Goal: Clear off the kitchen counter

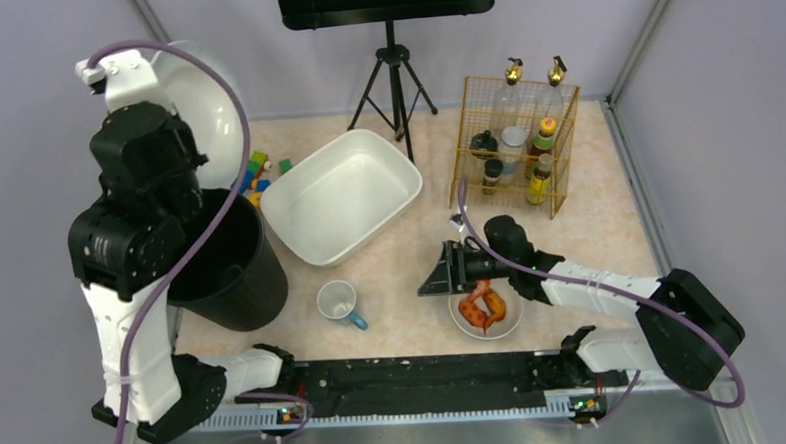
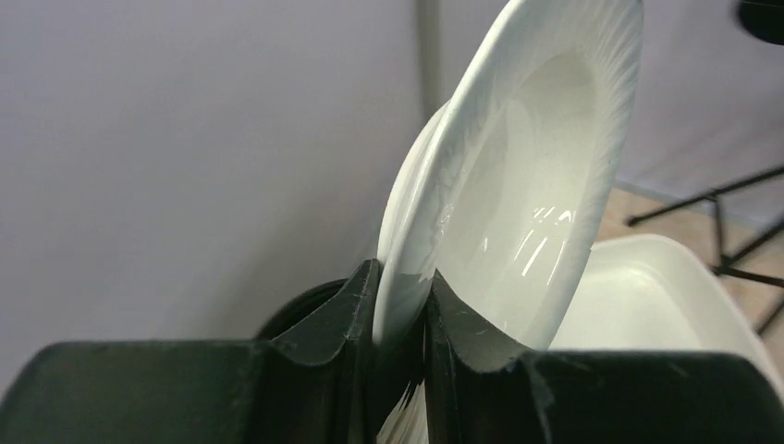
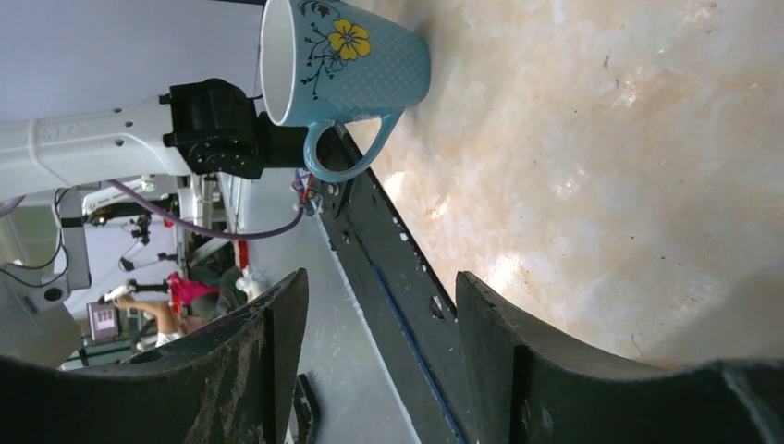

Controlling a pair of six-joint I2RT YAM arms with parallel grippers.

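Observation:
The empty white tub [image 2: 643, 301] is below the left gripper and to its right in the top view, so the left gripper needs to move there, lower the plate [image 2: 518, 176] inside and let go of it.
My left gripper [image 2: 404, 305] is shut on the rim of a white plate [image 2: 518, 176] and holds it tilted on edge, high above the black bin [image 1: 226, 274] at the left of the kitchen counter [image 1: 410, 246]. The plate also shows in the top view [image 1: 204, 110]. My right gripper [image 3: 379, 305] is open and empty. In the top view it [image 1: 436, 275] hovers low, just left of a white bowl [image 1: 509, 322] with orange food [image 1: 483, 306]. A blue flowered mug [image 3: 351, 55] stands ahead of its fingers, near the front rail.
An empty white tub [image 1: 343, 194] lies mid-counter behind the mug [image 1: 337, 302]. A wire rack [image 1: 511, 142] with bottles stands at the back right. Coloured toy blocks [image 1: 257, 173] lie behind the bin. A tripod [image 1: 395, 82] stands at the back.

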